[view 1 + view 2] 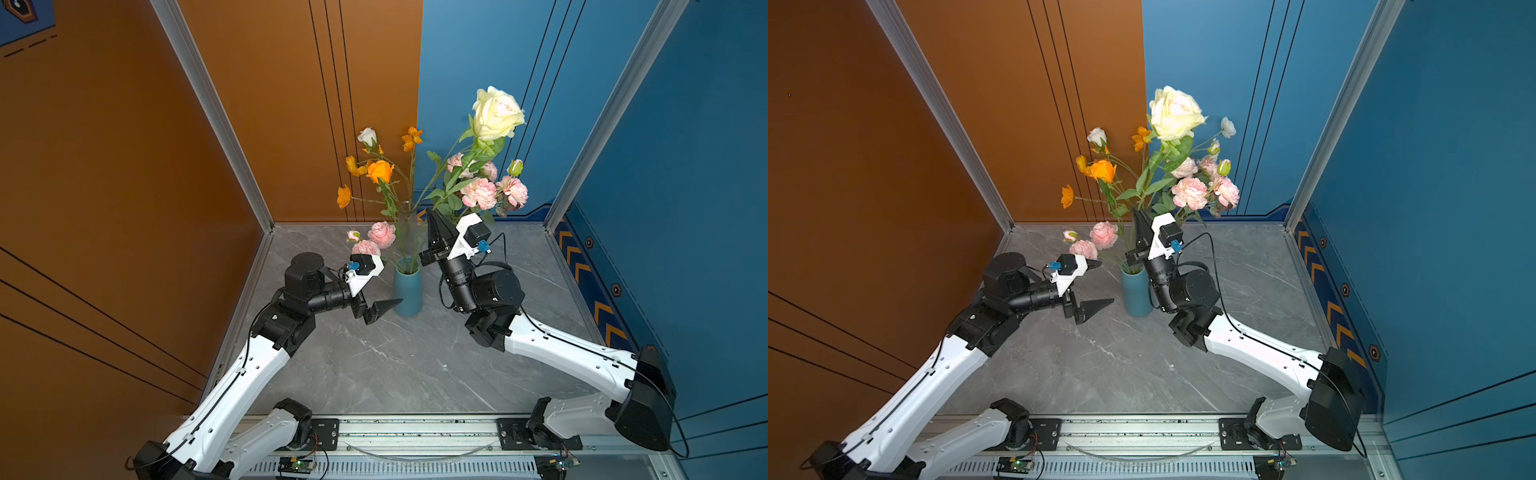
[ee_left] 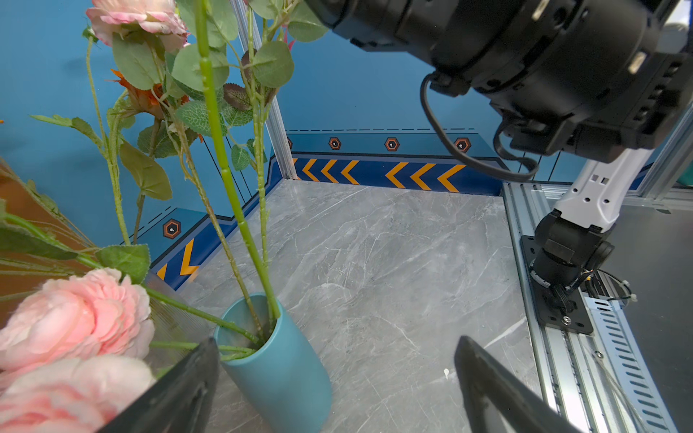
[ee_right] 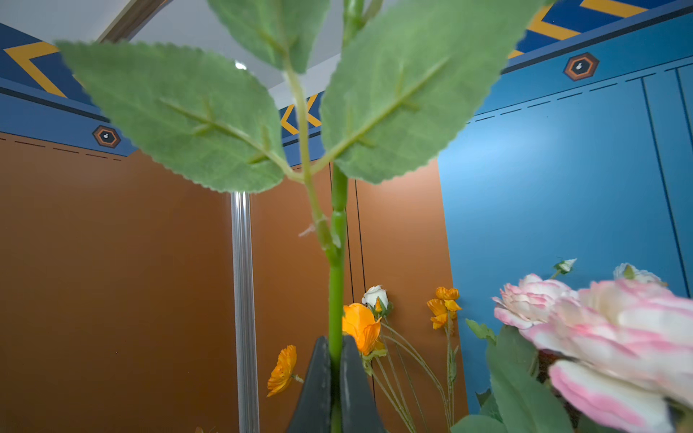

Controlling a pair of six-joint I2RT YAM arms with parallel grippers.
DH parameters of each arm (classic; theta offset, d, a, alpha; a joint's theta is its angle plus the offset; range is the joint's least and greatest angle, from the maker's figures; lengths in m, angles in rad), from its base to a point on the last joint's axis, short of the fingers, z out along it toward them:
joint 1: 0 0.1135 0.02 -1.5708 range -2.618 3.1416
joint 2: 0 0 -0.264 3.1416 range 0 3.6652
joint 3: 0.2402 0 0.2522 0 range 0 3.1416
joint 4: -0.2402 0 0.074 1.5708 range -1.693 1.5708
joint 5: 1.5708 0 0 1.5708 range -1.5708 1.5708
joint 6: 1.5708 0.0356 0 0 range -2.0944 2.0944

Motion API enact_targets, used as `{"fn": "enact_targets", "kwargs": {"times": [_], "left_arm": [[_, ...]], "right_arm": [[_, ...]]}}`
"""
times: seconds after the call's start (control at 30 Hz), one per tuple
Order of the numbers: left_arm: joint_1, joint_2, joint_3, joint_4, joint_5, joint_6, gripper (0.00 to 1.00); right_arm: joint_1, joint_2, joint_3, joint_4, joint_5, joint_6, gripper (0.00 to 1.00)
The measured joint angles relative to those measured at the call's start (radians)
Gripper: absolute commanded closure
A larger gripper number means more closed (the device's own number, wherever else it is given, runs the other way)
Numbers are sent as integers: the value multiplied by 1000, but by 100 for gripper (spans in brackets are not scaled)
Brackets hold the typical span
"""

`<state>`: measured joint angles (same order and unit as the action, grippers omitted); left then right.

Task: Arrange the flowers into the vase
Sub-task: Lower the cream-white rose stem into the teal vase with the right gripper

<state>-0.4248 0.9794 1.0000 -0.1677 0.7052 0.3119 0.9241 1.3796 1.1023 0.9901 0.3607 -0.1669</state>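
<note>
The green stem's lower end is already inside the teal vase, so I should move my right gripper down toward the vase's opening and release the stem there.
A teal vase [image 1: 408, 291] [image 1: 1137, 296] [image 2: 279, 371] stands upright on the grey marble table, holding pink blooms [image 1: 480, 193]; the orange blooms [image 1: 380, 170] stand in a clear vase behind it. My right gripper [image 1: 432, 216] [image 1: 1138, 217] [image 3: 335, 339] points up above the vase, shut on the thick green stem [image 3: 337, 262] of a tall cream rose [image 1: 496, 112] [image 1: 1175, 112]. In the left wrist view that stem [image 2: 221, 150] runs down into the vase mouth. My left gripper [image 1: 1104, 281] [image 2: 337, 340] hangs open just left of the vase, holding nothing.
Orange wall panels [image 1: 124, 166] close the left and the left half of the back, blue panels [image 1: 685, 166] the rest of the back and the right. A metal rail [image 1: 407, 432] carrying both arm bases runs along the table's front edge. Two pink blooms [image 1: 381, 235] droop low over my left wrist. Bare marble [image 1: 395, 365] lies between the arms.
</note>
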Motion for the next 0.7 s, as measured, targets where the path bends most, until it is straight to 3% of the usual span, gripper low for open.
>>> {"fn": "enact_targets", "kwargs": {"times": [0.3,0.7], "left_arm": [[23,-5,-3,19,20,-21,2],[33,-6,-4,45,40,-40,2]], "right_arm": [[-2,111,26,81,-23,-31,100],[-29,272,-74,314,-47,-96,100]]}}
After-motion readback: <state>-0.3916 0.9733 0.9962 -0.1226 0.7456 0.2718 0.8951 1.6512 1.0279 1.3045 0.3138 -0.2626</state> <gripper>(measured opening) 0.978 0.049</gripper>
